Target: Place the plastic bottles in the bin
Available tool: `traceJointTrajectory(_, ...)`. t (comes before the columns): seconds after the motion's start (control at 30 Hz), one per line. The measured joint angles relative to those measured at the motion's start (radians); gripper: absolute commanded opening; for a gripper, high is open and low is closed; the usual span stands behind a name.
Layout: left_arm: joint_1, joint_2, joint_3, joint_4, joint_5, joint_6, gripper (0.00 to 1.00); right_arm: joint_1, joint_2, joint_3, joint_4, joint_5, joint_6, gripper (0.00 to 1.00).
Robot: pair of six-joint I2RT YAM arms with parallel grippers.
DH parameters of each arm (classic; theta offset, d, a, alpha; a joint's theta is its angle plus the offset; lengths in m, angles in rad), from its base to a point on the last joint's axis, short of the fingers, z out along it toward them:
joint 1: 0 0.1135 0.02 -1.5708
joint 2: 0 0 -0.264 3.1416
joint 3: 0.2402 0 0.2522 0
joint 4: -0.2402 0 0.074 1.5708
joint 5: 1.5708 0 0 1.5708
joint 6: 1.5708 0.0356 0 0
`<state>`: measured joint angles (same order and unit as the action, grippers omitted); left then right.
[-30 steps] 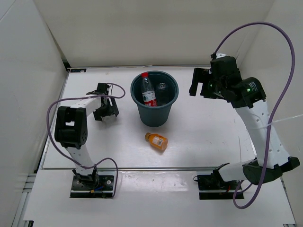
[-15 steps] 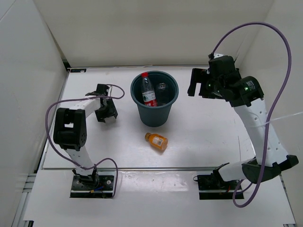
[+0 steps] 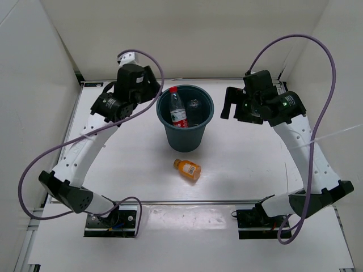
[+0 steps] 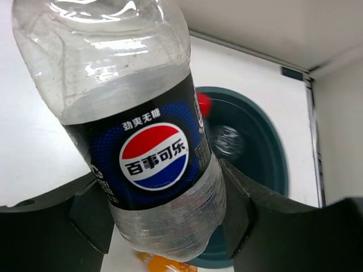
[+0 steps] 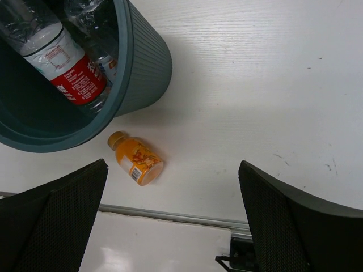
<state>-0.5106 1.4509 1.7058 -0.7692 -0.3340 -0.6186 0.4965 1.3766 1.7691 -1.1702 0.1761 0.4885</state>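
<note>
Next I will move my left gripper to the right in the top view, over the bin's opening [image 3: 185, 106] [image 4: 240, 154], since it still holds the clear bottle with the dark blue label beside the bin's rim.
My left gripper [image 4: 164, 221] is shut on a clear bottle with a dark blue label [image 4: 150, 158], its fingers [image 4: 85, 212] pressing both sides of the lower body. In the top view the left gripper [image 3: 148, 90] hangs raised just left of the bin [image 3: 184, 139]. The dark teal bin [image 4: 272, 147] holds a red-capped, red-label bottle [image 3: 177, 107] and a clear bottle [image 3: 194, 105]. A short orange bottle [image 3: 187, 169] lies on its side in front of the bin. My right gripper [image 3: 229, 105] is open and empty, right of the bin.
The right wrist view looks down past the bin [image 5: 142, 62] at the orange bottle [image 5: 136, 158] and the table's metal front rail [image 5: 170, 215]. White walls close in the table at the back and both sides.
The left gripper closed on the dark-label bottle down on the table left of the bin, then rose with it toward the bin's left rim. The right arm shifted slightly left.
</note>
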Motion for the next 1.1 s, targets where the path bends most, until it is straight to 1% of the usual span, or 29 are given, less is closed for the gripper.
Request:
traceJointTrajectory(0.13, -0.104, 0.059, 0.04, 0.017, -0.008, 0.027, 0.39, -0.005, 0.003, -0.001, 0.006, -0.016, 0.011, 1.0)
traceJointTrajectory(0.17, -0.137, 0.097, 0.04, 0.014, -0.01, 0.032, 0.42, -0.006, 0.003, -0.003, 0.011, -0.017, 0.015, 1.0)
traceJointTrajectory(0.2, -0.152, 0.118, 0.039, 0.011, -0.012, 0.035, 0.42, -0.007, 0.002, -0.008, 0.017, -0.019, 0.019, 1.0)
traceJointTrajectory(0.23, -0.176, 0.15, 0.039, 0.008, -0.016, 0.037, 0.47, -0.011, 0.002, -0.015, 0.022, -0.021, 0.022, 1.0)
traceJointTrajectory(0.27, -0.197, 0.183, 0.038, 0.005, -0.018, 0.043, 0.55, -0.014, 0.002, -0.022, 0.022, -0.022, 0.026, 1.0)
traceJointTrajectory(0.37, -0.246, 0.266, 0.039, -0.031, -0.015, 0.061, 0.67, -0.026, -0.006, -0.059, 0.032, -0.023, 0.031, 1.0)
traceJointTrajectory(0.4, -0.258, 0.283, 0.047, -0.049, -0.017, 0.066, 0.9, -0.027, -0.013, -0.075, 0.037, -0.023, 0.033, 1.0)
traceJointTrajectory(0.43, -0.268, 0.299, 0.065, -0.071, -0.023, 0.075, 1.0, -0.029, -0.02, -0.093, 0.041, -0.023, 0.035, 1.0)
traceJointTrajectory(0.5, -0.286, 0.33, 0.14, -0.118, -0.038, 0.085, 1.0, -0.031, -0.04, -0.131, 0.047, -0.029, 0.04, 1.0)
traceJointTrajectory(0.57, -0.3, 0.362, 0.29, -0.189, -0.073, 0.09, 1.0, -0.031, -0.071, -0.177, 0.063, -0.042, 0.042, 1.0)
traceJointTrajectory(0.63, -0.308, 0.368, 0.435, -0.208, -0.114, 0.095, 1.0, -0.031, -0.111, -0.231, 0.09, -0.061, 0.034, 1.0)
traceJointTrajectory(0.67, -0.312, 0.345, 0.477, -0.2, -0.139, 0.095, 1.0, -0.031, -0.135, -0.264, 0.108, -0.076, 0.029, 1.0)
traceJointTrajectory(0.73, -0.314, 0.236, 0.436, -0.161, -0.186, 0.093, 1.0, -0.031, -0.197, -0.355, 0.167, -0.108, 0.015, 1.0)
traceJointTrajectory(0.83, -0.311, -0.026, 0.189, -0.081, -0.264, 0.064, 1.0, -0.014, -0.32, -0.533, 0.304, -0.135, -0.018, 1.0)
traceJointTrajectory(0.93, -0.277, -0.247, -0.031, -0.063, -0.33, -0.003, 1.0, 0.056, -0.519, -0.821, 0.502, -0.158, -0.092, 1.0)
traceJointTrajectory(0.97, -0.251, -0.302, -0.09, -0.086, -0.353, -0.046, 1.0, 0.088, -0.594, -0.924, 0.573, -0.17, -0.122, 1.0)
traceJointTrajectory(1.03, -0.194, -0.372, -0.19, -0.111, -0.369, -0.098, 1.0, 0.151, -0.69, -1.089, 0.675, -0.17, -0.171, 1.0)
traceJointTrajectory(1.1, -0.148, -0.404, -0.286, -0.157, -0.373, -0.143, 1.0, 0.192, -0.685, -1.136, 0.714, -0.155, -0.2, 1.0)
